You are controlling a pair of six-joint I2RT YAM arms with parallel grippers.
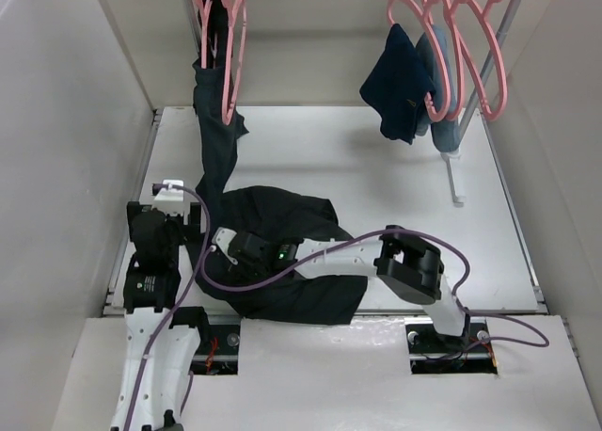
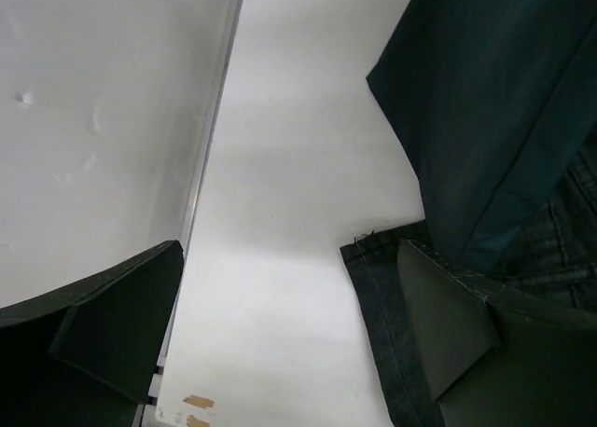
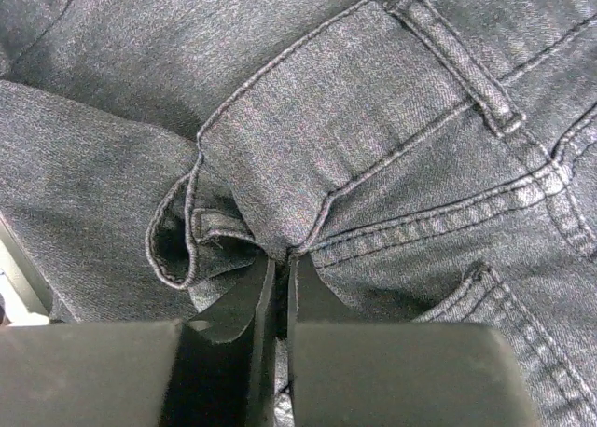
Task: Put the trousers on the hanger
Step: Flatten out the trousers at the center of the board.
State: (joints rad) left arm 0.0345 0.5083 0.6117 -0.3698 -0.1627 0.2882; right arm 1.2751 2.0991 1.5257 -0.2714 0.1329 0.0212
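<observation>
The trousers lie bunched, so the right gripper should next pull their pinched fold up and to the right in the top view, then release it above the tabletop.
The black trousers [image 1: 282, 229] lie bunched on the table, with another dark [image 1: 212, 120] garment hanging from a pink hanger [image 1: 229, 50] on the back-left rail. My right gripper [image 1: 224, 243] reaches left into the heap. In the right wrist view that gripper [image 3: 280, 264] is shut on a pinched fold of the trousers [image 3: 308, 166] by a seam. My left gripper [image 1: 177, 219] sits at the heap's left edge. In the left wrist view it [image 2: 284, 324] stands open over bare table, with the trouser hem [image 2: 373, 287] beside its right finger [image 2: 457, 324].
More pink hangers [image 1: 470, 36] hang on the back-right rail, and a dark navy garment [image 1: 400, 83] is draped there. The rail's stand [image 1: 454, 182] rests on the table. White walls [image 1: 66, 149] close in both sides. Purple cables [image 1: 357, 238] loop over the trousers.
</observation>
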